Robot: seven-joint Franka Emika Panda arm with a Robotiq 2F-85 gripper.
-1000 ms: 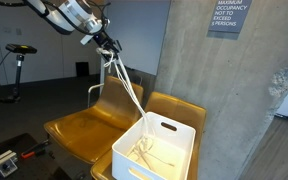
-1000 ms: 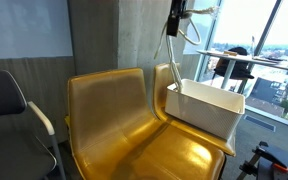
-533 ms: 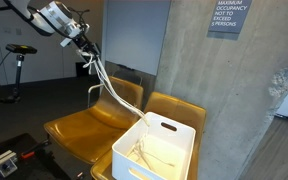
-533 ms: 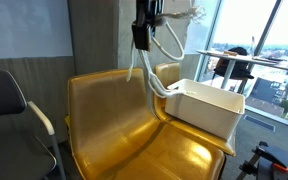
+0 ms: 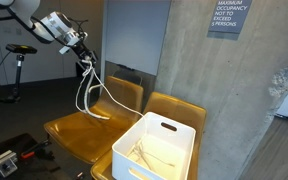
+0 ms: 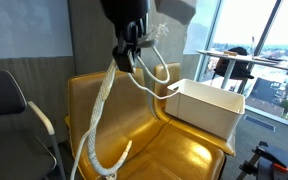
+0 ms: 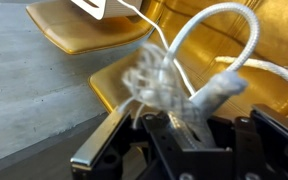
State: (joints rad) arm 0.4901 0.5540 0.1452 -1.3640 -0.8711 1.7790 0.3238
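The yellow seat [image 5: 97, 132] beside the bin's chair lies below my gripper, so my gripper should next come down, shift toward the bin [image 5: 156, 150] and let go of the rope over that seat.
My gripper [image 5: 81, 52] is shut on a white rope [image 5: 87, 90] and holds it high over the yellow chair [image 5: 76, 128] beside the one with the bin. The rope hangs in loops, and its lower end reaches that chair's seat. In the other exterior view the gripper [image 6: 127, 57] fills the top middle; the rope [image 6: 99, 112] drops to the seat, and one strand curves toward the white bin [image 6: 206, 106]. The bin [image 5: 156, 150] stands on the neighbouring chair with pale strands inside. In the wrist view the rope [image 7: 220, 38] bunches between the fingers of the gripper [image 7: 170, 116].
A concrete pillar [image 5: 229, 90] with a sign [image 5: 228, 16] rises behind the bin. A grey office chair [image 6: 9, 110] stands beside the yellow seats [image 6: 134, 130]. A stool [image 5: 20, 50] is in the background. A table and windows [image 6: 249, 40] lie beyond the bin.
My gripper has carried the rope sideways away from the bin and down, over the neighbouring chair. Part of the rope has come out of the bin and now trails onto that seat, while one strand still runs into the bin.
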